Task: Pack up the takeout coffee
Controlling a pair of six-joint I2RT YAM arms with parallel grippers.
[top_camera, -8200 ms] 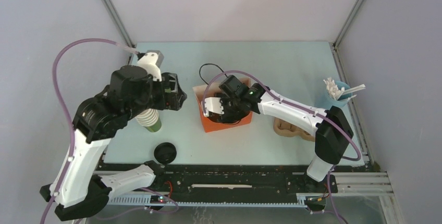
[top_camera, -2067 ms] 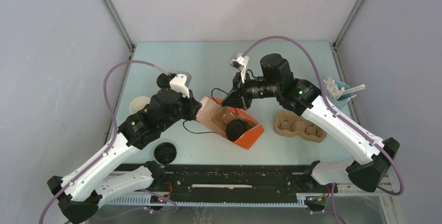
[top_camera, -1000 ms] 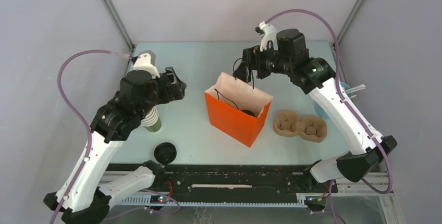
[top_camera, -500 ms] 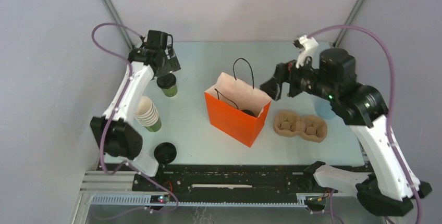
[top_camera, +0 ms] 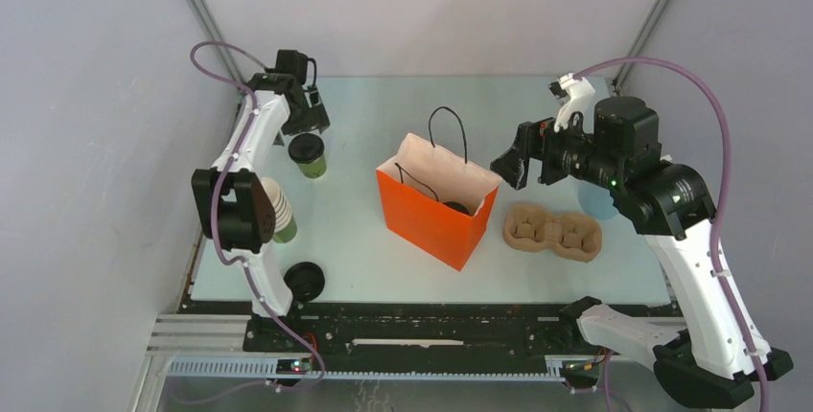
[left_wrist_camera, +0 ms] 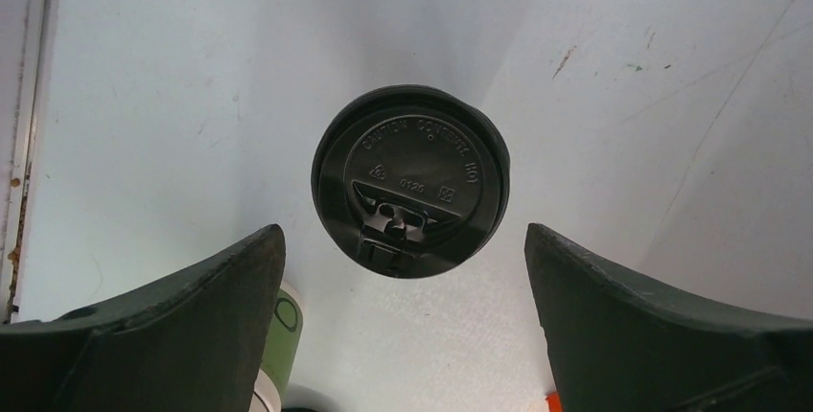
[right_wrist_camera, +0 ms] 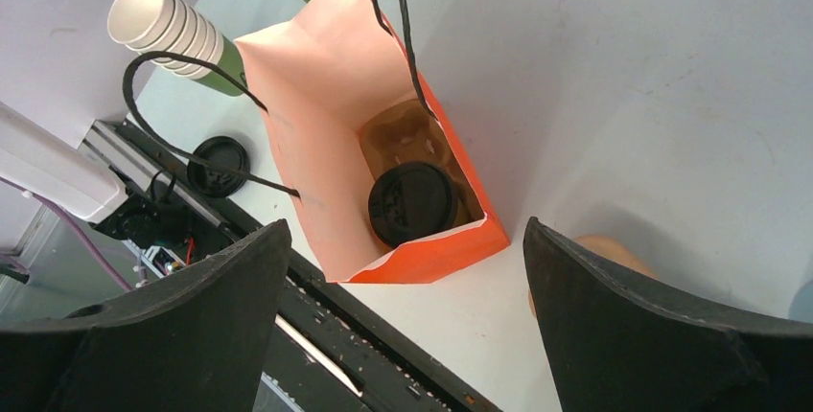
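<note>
My left gripper has open space on both sides of the takeout coffee between its spread fingers, so it will lower around its black lid (left_wrist_camera: 410, 182) and close.
One takeout coffee (top_camera: 307, 155), an olive-green cup with a black lid, stands at the far left of the table. My left gripper (top_camera: 309, 123) hovers just behind and above it, open. In the left wrist view the lid (left_wrist_camera: 410, 180) lies below and between my spread fingers (left_wrist_camera: 240, 278). A second takeout coffee (right_wrist_camera: 412, 203) sits in a beige carrier (right_wrist_camera: 403, 134) inside the upright orange bag (top_camera: 436, 216). My right gripper (top_camera: 510, 165) hangs open to the right of the bag, holding nothing.
A lidless stack of cups (top_camera: 276, 211) stands at the left edge, with a loose black lid (top_camera: 304, 281) near the front rail. A beige cup carrier (top_camera: 553, 231) lies right of the bag. The bag's black handles (top_camera: 449, 134) stick up.
The left gripper swung to the far-left cup and stays over it. The right gripper drew back to the right of the bag. Both jaws spread a little wider.
</note>
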